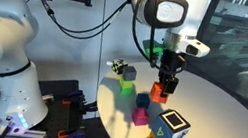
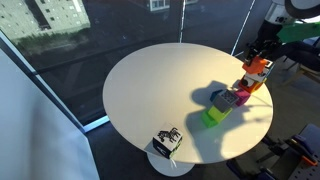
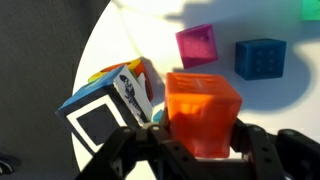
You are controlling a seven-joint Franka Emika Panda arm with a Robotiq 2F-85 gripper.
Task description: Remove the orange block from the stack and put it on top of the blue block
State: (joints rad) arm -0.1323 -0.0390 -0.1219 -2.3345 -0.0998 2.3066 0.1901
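Observation:
The robot's gripper is above the blue block's bare top, which lies to the gripper's right in the wrist view, so next the gripper needs to carry the orange block (image 1: 165,87) that way, lower and release.
My gripper (image 3: 203,140) is shut on the orange block (image 3: 203,110) and holds it in the air above the table. This also shows in both exterior views, gripper (image 1: 167,79) (image 2: 258,58) and orange block (image 1: 165,87) (image 2: 257,68). The stack, a big patterned cube with a black-framed white top (image 3: 105,105) (image 1: 168,133), stands just below and to one side. The blue block (image 3: 261,58) (image 1: 145,101) sits on the table beyond the orange block, with nothing on top of it.
A magenta cube (image 3: 197,45) (image 1: 141,116) stands next to the blue block. A green block (image 1: 128,83) (image 2: 212,117) is farther off. A small black-and-white object (image 2: 167,142) sits at the edge of the round white table (image 2: 150,90).

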